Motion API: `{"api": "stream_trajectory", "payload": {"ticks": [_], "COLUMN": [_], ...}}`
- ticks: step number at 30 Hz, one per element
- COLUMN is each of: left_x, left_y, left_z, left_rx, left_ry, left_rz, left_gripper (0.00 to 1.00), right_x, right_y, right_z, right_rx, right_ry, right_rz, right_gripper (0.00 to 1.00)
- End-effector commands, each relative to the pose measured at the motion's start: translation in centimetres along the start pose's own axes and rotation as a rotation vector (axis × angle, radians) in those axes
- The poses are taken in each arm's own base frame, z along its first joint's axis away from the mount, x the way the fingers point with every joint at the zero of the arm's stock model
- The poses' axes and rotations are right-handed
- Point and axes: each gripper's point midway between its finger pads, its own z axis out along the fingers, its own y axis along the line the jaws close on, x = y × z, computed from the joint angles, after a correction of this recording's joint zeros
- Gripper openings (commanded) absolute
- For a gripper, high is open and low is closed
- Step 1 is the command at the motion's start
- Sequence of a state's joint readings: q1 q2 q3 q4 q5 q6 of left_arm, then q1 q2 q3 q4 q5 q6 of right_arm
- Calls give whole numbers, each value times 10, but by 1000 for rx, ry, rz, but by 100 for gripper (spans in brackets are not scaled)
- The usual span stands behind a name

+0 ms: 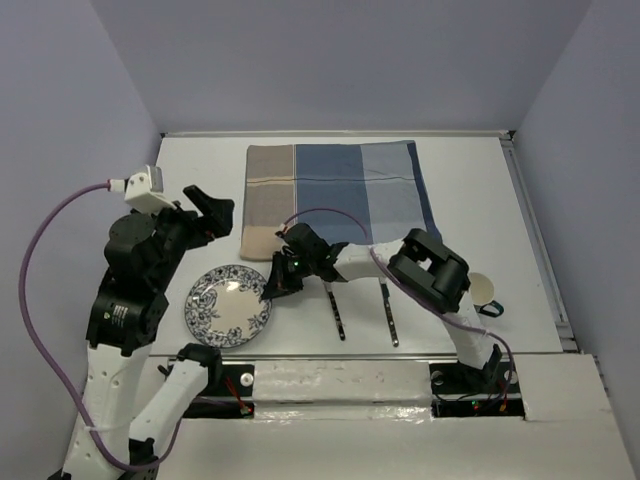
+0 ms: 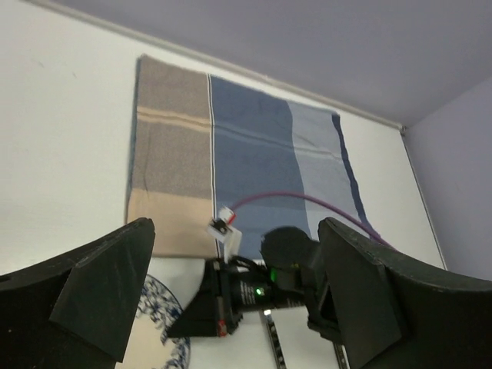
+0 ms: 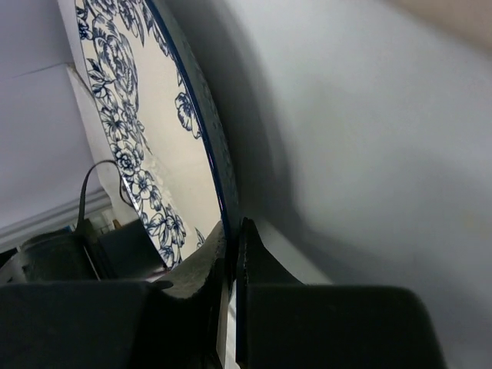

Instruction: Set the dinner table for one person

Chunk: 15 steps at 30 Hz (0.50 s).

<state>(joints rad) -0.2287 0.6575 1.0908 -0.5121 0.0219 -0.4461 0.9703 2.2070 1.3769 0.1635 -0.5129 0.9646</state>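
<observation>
The striped cloth mat is bare, so my right gripper should next lift the plate (image 1: pixel 227 305), move outward and to the right in the top view, then go down onto the blue band (image 1: pixel 332 190).
A blue-and-white floral plate (image 1: pixel 227 305) is held up above the white dinner table (image 1: pixel 200 180) at the near left. My right gripper (image 1: pixel 272 285) is shut on the plate's right rim; in the right wrist view its fingers (image 3: pixel 204 269) pinch the plate's edge (image 3: pixel 192 123). My left gripper (image 1: pixel 205 212) is open and empty, raised above the table left of the striped cloth mat (image 1: pixel 335 195). The left wrist view shows its two fingers (image 2: pixel 100 284) wide apart, with the mat (image 2: pixel 231 146) and the right gripper (image 2: pixel 223 304) beyond. Two utensils (image 1: pixel 336 312) (image 1: pixel 387 315) lie side by side near the front edge.
A light cup (image 1: pixel 482 290) stands at the right, behind the right arm's elbow (image 1: pixel 430 270). A purple cable (image 1: pixel 330 215) loops over the mat's near edge. Lilac walls close in the table at back and sides.
</observation>
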Motion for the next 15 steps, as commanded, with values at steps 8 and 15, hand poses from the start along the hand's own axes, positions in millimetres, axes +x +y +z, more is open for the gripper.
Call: {"api": "stream_trajectory", "payload": {"ticks": [8,15], "left_x": [-93,-60], "left_y": [-31,-48], "left_z": [-7,45], "left_rx": [-2,115], "left_ry": [-222,-129], "left_rz": [93,41], "left_gripper": [99,99], "right_x": [-142,-218], "right_y": [80,-3], "right_z": [-210,-275], "right_rx": [-222,-104], "right_ry": [-392,-566], "right_rz": [-55,3], "right_gripper": [0,0]}}
